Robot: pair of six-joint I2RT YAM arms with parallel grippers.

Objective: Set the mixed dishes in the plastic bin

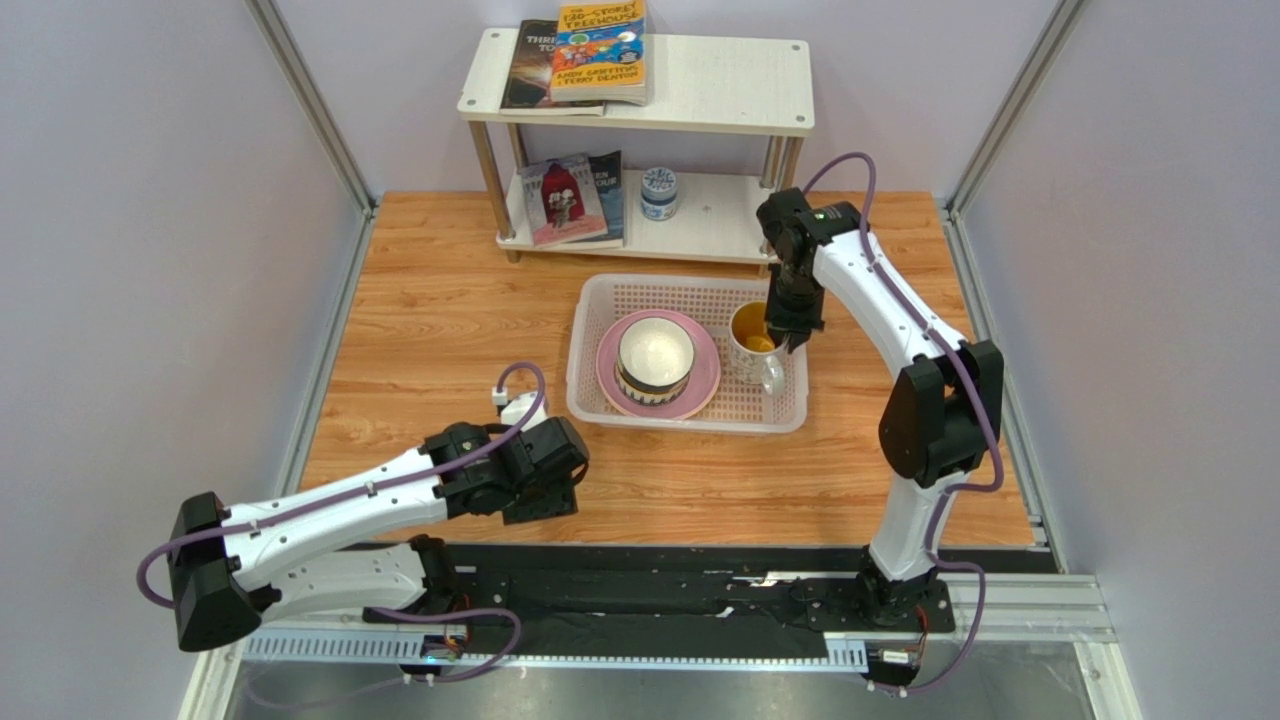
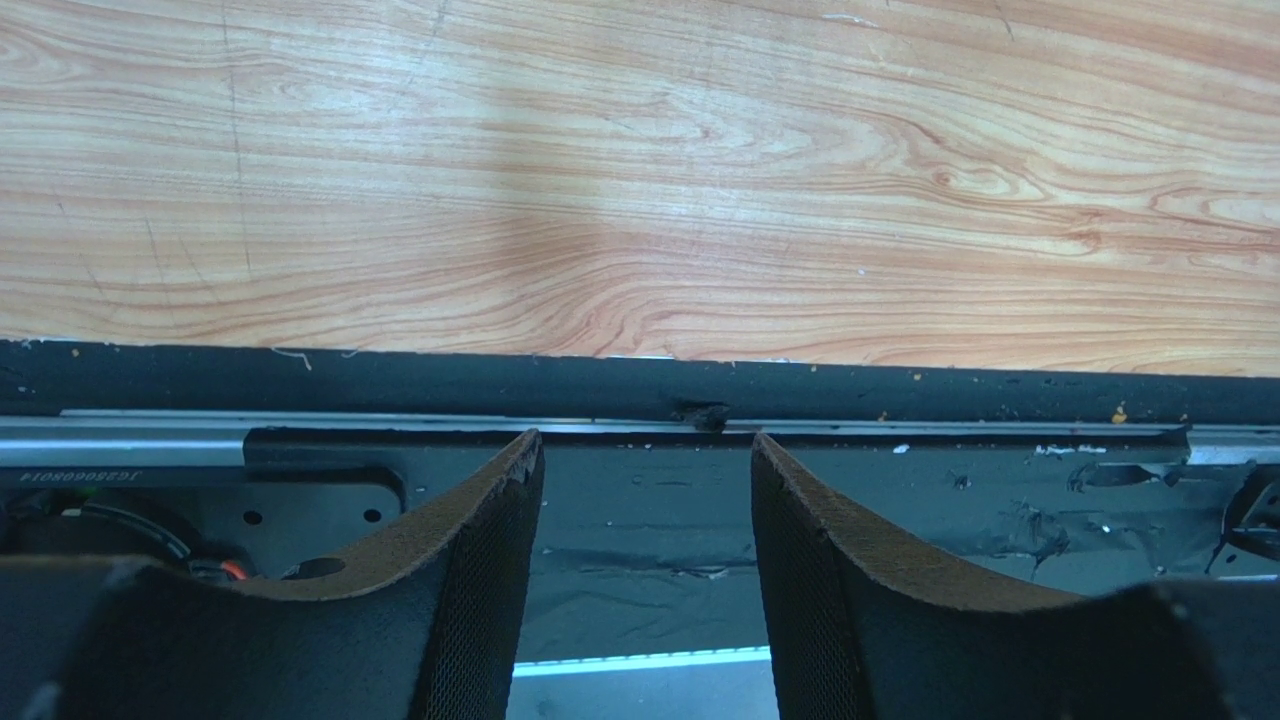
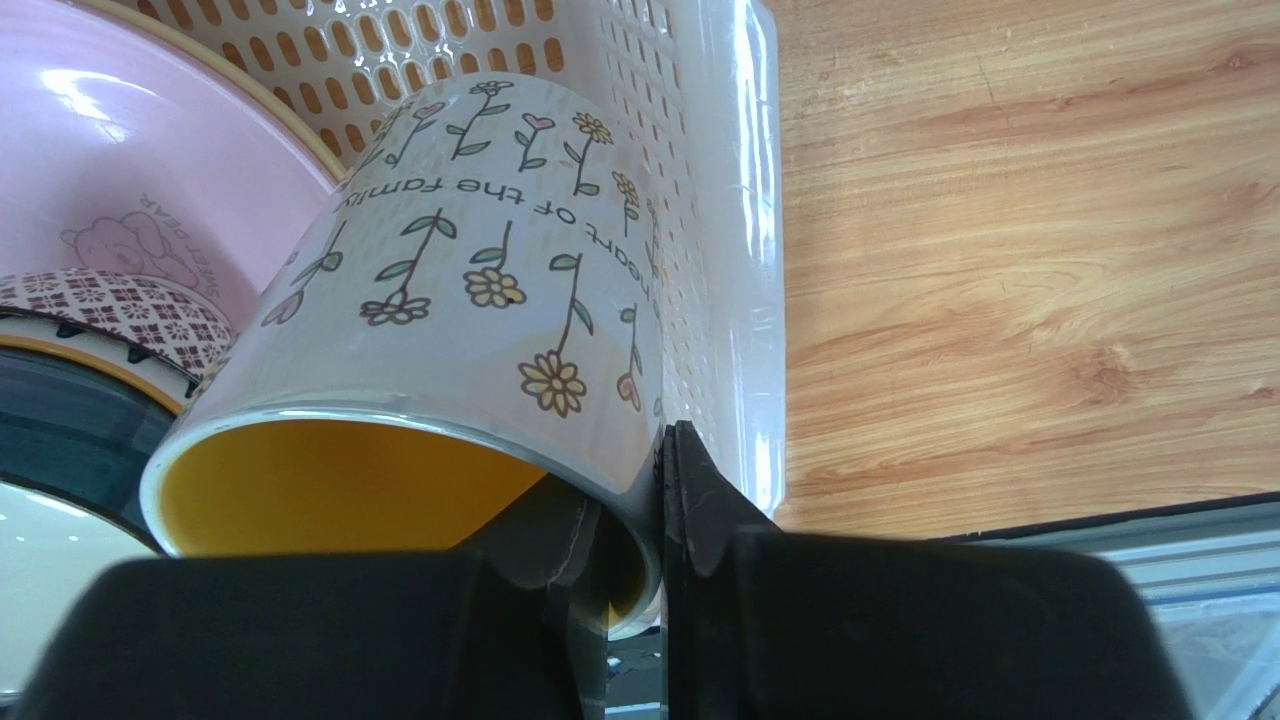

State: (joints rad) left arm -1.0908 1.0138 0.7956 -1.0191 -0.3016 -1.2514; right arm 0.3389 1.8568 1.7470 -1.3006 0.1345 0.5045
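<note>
The mug hangs close by the bin's end, so my right gripper will lower and shift toward the pink plate, over the open bin bottom [image 3: 425,78].
The white plastic bin [image 1: 589,324] stands mid-table. In it a pink plate [image 1: 702,393] carries a stack topped by a grey patterned bowl [image 1: 652,386] with a white inside. My right gripper [image 1: 784,339] is shut on the rim of the mug with yellow inside [image 1: 751,342], at the bin's right end. In the right wrist view the flowered mug [image 3: 481,270] is pinched between my fingers [image 3: 706,503], beside the bin wall [image 3: 721,225] and pink plate [image 3: 105,165]. My left gripper [image 1: 544,488] is open and empty by the near edge [image 2: 646,495]. The pale yellow plate is barely visible.
A white two-tier shelf [image 1: 736,90] stands at the back with books [image 1: 598,53] on both tiers and a small blue-white jar [image 1: 658,192] on the lower one. Grey walls close in the left and right sides. A black mounting rail [image 1: 676,578] runs along the near edge.
</note>
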